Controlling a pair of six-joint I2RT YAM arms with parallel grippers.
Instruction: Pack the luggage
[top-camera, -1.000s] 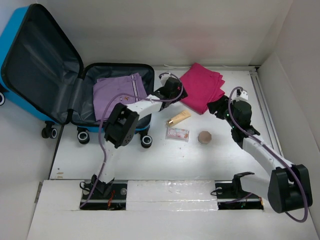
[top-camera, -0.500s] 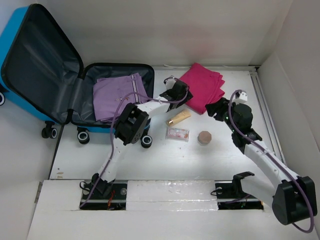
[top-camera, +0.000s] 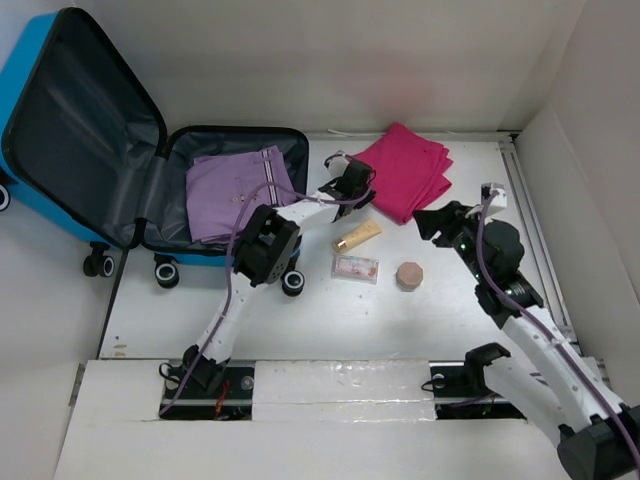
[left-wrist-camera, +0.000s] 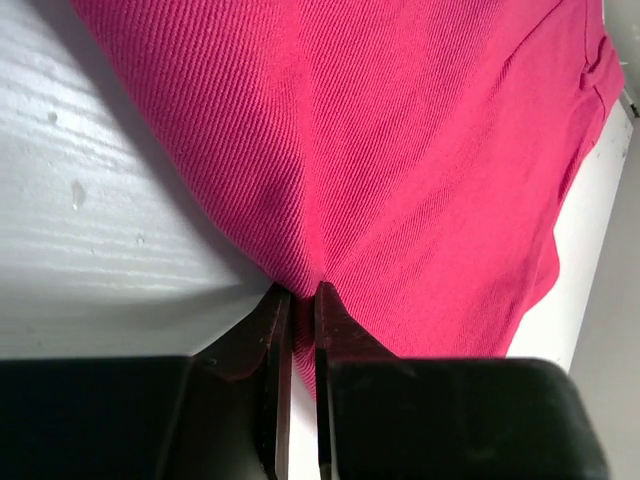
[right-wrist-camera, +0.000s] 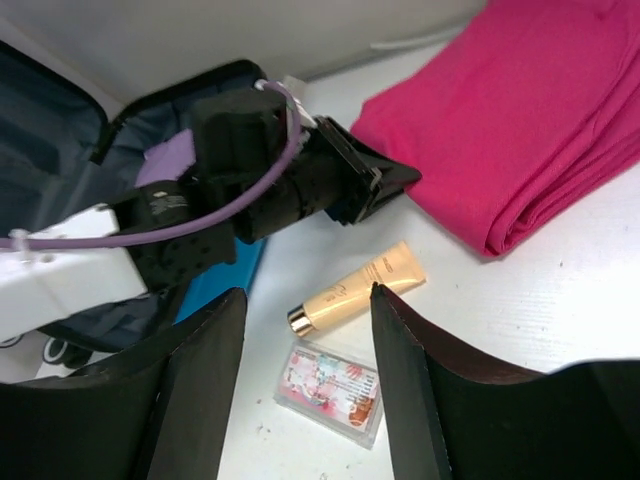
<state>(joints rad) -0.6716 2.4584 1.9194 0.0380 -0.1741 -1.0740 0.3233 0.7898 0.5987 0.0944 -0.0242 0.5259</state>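
Note:
The lilac garment's edge by the luggage's lid is to the left of my left gripper in the top view, so my left gripper will next lift the pink cloth across, lower it and let it go.
The blue luggage lies open at the left, a folded lilac garment in its lower half. A folded pink cloth lies on the table to its right. My left gripper is at the cloth's left edge, shut on a pinch of the pink cloth; the fabric runs between its fingertips. My right gripper hangs open above the table, right of the cream tube and the small printed packet, holding nothing.
A round brown lid-like object lies right of the packet. The cream tube sits just below the left gripper. The luggage's black wheels stand at its near edge. White walls enclose the table at the back and right.
My left gripper moved right to the pink cloth's edge and closed on it. My right arm drew back toward the near right, away from the cloth.

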